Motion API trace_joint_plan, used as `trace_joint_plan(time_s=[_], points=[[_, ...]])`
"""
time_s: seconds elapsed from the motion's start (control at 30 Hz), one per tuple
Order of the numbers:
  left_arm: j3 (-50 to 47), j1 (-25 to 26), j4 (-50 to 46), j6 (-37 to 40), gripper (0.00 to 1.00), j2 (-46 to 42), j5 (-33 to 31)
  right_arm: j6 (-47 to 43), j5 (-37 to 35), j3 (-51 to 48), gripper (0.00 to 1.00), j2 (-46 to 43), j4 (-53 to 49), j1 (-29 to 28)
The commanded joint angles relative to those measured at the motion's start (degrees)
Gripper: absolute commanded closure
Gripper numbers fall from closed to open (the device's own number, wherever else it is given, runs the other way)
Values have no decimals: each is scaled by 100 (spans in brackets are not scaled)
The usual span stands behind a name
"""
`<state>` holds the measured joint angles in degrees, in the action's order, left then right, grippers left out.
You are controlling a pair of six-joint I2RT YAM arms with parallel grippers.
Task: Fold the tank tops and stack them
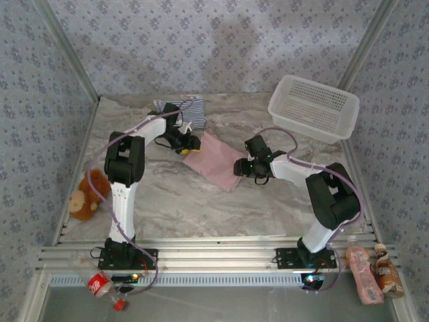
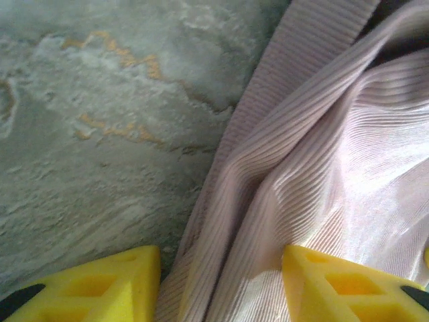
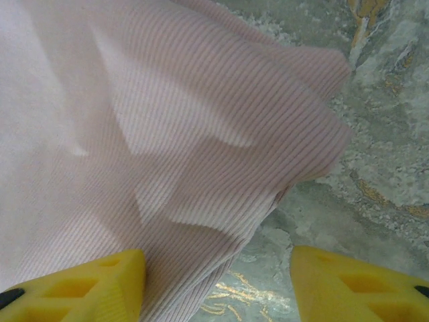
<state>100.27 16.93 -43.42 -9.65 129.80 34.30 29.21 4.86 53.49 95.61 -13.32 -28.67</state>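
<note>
The left gripper moves slightly farther over the pink top next and closes on the bunched fold, since that ribbed cloth point(image 2: 322, 168) runs between its open fingers.
The plain dusty pink tank top point(image 1: 214, 163) lies folded at the middle of the marble table, a slanted rectangle. The navy-and-white striped tank top point(image 1: 181, 111) lies folded flat behind it, towards the back left. My left gripper point(image 1: 188, 143) is over the pink top's upper left corner. In the left wrist view that gripper point(image 2: 221, 272) is open, and the ribbed pink cloth point(image 2: 322, 168) and its hem run loose between the yellow fingers point(image 2: 114, 285). My right gripper point(image 1: 240, 167) is at the pink top's right edge. It point(image 3: 218, 272) is open astride the cloth's edge point(image 3: 167, 134), gripping nothing.
A white lattice basket point(image 1: 314, 107) stands at the back right. A brown teddy bear point(image 1: 87, 194) sits at the left table edge. Two bottles point(image 1: 373, 272) lie beside the right base and a red-labelled bottle point(image 1: 99, 286) lies by the left base. Bare marble point(image 1: 201, 208) stretches in front.
</note>
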Motion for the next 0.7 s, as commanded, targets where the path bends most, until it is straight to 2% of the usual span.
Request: trace_joint_plan(time_s=[0.0, 0.23, 0.27, 0.37, 0.43, 0.5, 0.67], points=[[159, 129, -85, 244, 50, 142, 315, 136, -90, -39, 39, 121, 24, -59], [174, 329, -168, 291, 56, 232, 410, 109, -83, -32, 40, 306, 70, -74], [195, 329, -203, 300, 60, 262, 386, 103, -74, -38, 40, 323, 75, -77], [295, 295, -284, 268, 83, 278, 376, 113, -43, -83, 41, 345, 121, -77], [425, 276, -344, 214, 95, 280, 393, 116, -29, -111, 41, 362, 149, -76], [646, 267, -524, 207, 99, 300, 402, 100, 0, -109, 41, 351, 175, -67], [1284, 258, -874, 139, 100, 306, 266, 56, 204, -84, 40, 165, 384, 70]])
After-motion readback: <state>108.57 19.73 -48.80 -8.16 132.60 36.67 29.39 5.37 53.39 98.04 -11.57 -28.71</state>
